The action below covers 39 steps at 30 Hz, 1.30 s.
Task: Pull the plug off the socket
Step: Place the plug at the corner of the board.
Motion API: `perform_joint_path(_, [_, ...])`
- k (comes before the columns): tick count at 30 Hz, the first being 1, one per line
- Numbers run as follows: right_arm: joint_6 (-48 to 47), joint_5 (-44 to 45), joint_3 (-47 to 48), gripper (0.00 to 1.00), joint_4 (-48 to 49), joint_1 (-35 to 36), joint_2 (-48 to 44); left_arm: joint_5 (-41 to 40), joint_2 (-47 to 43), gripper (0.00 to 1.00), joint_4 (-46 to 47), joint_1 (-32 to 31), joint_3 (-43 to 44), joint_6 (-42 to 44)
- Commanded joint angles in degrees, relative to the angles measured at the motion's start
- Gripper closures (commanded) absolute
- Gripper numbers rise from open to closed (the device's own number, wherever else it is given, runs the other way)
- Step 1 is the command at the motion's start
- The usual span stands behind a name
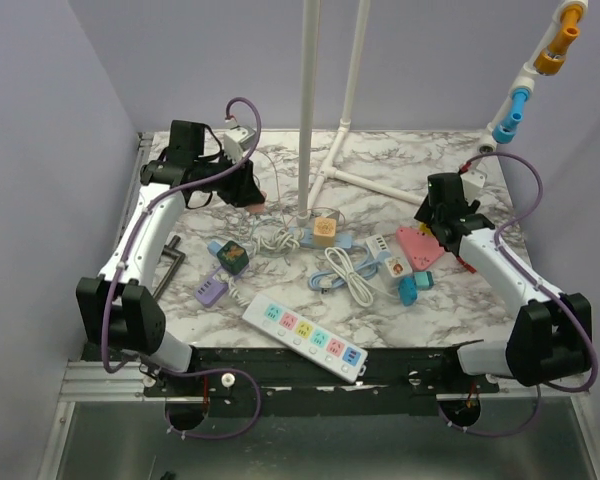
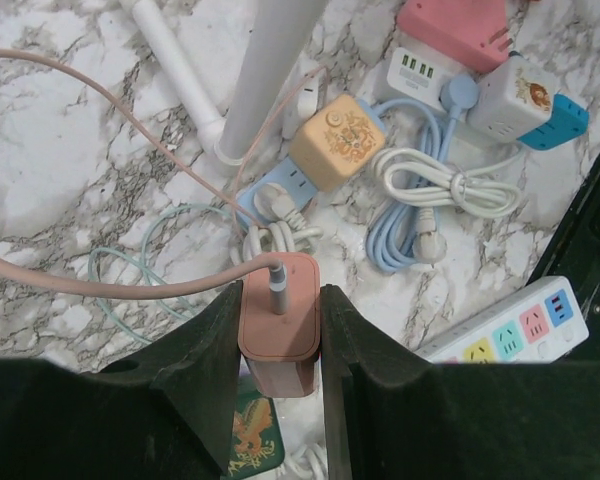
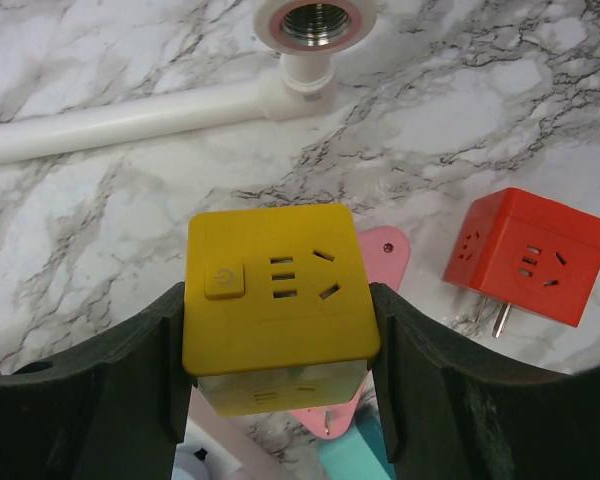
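The plug hangs well away from the socket [image 3: 275,300]. My right gripper will next bring the socket to the right and down in the top view, onto empty marble [image 3: 467,150] beside the red cube.
My left gripper [image 2: 280,335] is shut on a salmon-pink plug [image 2: 280,315], with one dark finger on each side. A pink cable [image 2: 130,290] leaves the plug's top face toward the left. In the top view this gripper [image 1: 252,192] hangs at the back left of the table. My right gripper [image 3: 277,350] is shut on a yellow cube socket [image 3: 275,300] with a power button and empty slots on top. Nothing is plugged into the faces I see. That gripper [image 1: 427,222] is at the right, far apart from the plug.
A white pole [image 1: 308,110] and floor pipes [image 3: 130,115] stand at the back centre. Between the arms lie an orange cube [image 1: 324,229], coiled white and blue cables [image 1: 345,272], a pink triangular adapter [image 1: 420,247], a red cube [image 3: 530,255] and a white power strip [image 1: 305,335].
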Motion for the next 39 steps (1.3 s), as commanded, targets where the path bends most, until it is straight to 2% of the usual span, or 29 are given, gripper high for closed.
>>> perform_joint_path(1, [0.9, 0.3, 1.2, 0.99, 4.5, -2.2, 3.2, -2.8, 6.4, 0.99, -3.0, 0.5, 4.7, 2.4])
perform_joint_path(8, [0.2, 2.5, 0.1, 0.99, 6.5, -5.1, 4.0, -7.5, 17.2, 0.95, -7.0, 0.5, 12.2, 5.4])
perform_joint_path(11, [-0.3, 3.2, -1.0, 0.99, 6.5, -6.8, 3.6, -9.6, 20.1, 0.89, -7.7, 0.5, 13.4, 5.8])
perform_joint_path(16, [-0.3, 3.0, -3.2, 0.99, 7.2, -12.1, 2.8, -12.6, 21.2, 0.65, -4.6, 0.3, 11.4, 5.4])
perform_joint_path(20, [1.0, 3.7, -3.0, 0.99, 8.0, -13.3, 4.5, -12.9, 21.0, 0.46, -2.8, 0.3, 10.4, 5.0])
perform_joint_path(24, [1.4, 4.8, -1.5, 0.99, 9.0, -15.9, 7.9, -11.2, 19.9, 0.02, -2.6, 0.2, 10.4, 3.9])
perform_joint_path(30, [1.8, 6.0, 1.1, 0.99, 11.2, -18.7, 15.4, -7.1, 15.8, 0.02, -7.9, 0.2, 10.3, 6.0])
perform_joint_path(34, [2.0, 7.0, 3.0, 0.99, 10.9, -19.1, 19.4, -3.6, 12.9, 0.01, -18.7, 0.3, 12.8, 11.3])
perform_joint_path(36, [3.0, 8.3, 3.3, 0.91, 9.7, -19.1, 19.9, -2.1, 10.6, 0.02, -23.8, 0.4, 13.0, 13.9])
perform_joint_path(39, [4.0, 8.1, 2.7, 0.62, 8.7, -19.1, 18.9, -0.5, 6.6, 0.02, -29.0, 1.0, 12.9, 16.7])
